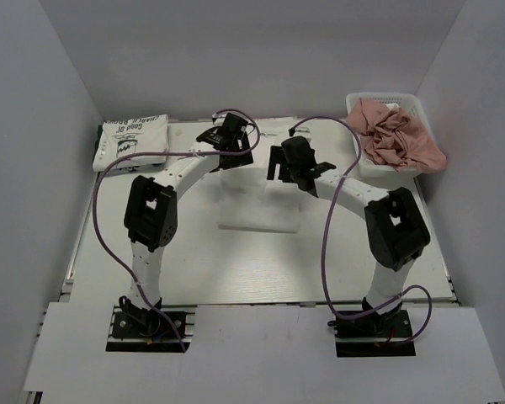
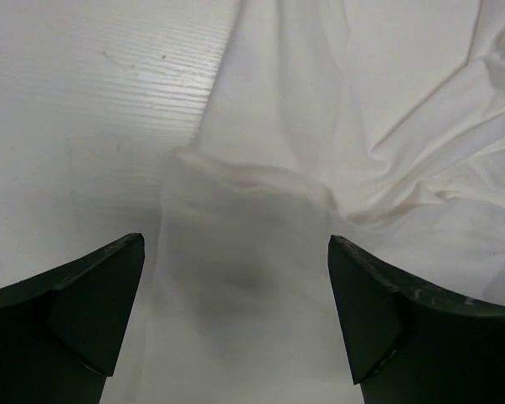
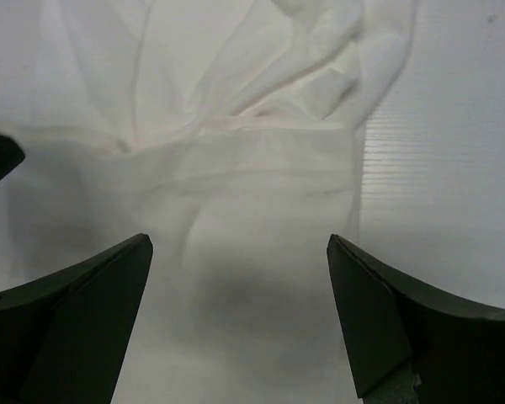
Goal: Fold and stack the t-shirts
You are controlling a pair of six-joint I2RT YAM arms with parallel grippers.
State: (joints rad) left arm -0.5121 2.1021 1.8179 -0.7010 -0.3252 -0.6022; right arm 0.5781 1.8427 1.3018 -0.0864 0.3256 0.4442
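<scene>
I should next bring my left gripper's open fingers back and down onto the folded t-shirt's near left corner (image 1: pixel 221 225), with bare table around.
A white t-shirt (image 1: pixel 257 198) lies on the table between the two arms, with a small dark print near its far end. My left gripper (image 1: pixel 233 145) hangs open over its far left part; the t-shirt (image 2: pixel 261 252) lies under the jaws. My right gripper (image 1: pixel 296 172) hangs open over its far right part; a folded white edge (image 3: pixel 261 194) lies under it. A folded white t-shirt with dark lettering and a line drawing (image 1: pixel 133 141) sits at the far left.
A white basket (image 1: pixel 359 108) at the far right holds crumpled pinkish cloth (image 1: pixel 400 139). White walls close in the table on the left, back and right. The table's near edge (image 1: pixel 252 301) runs in front of the arm bases.
</scene>
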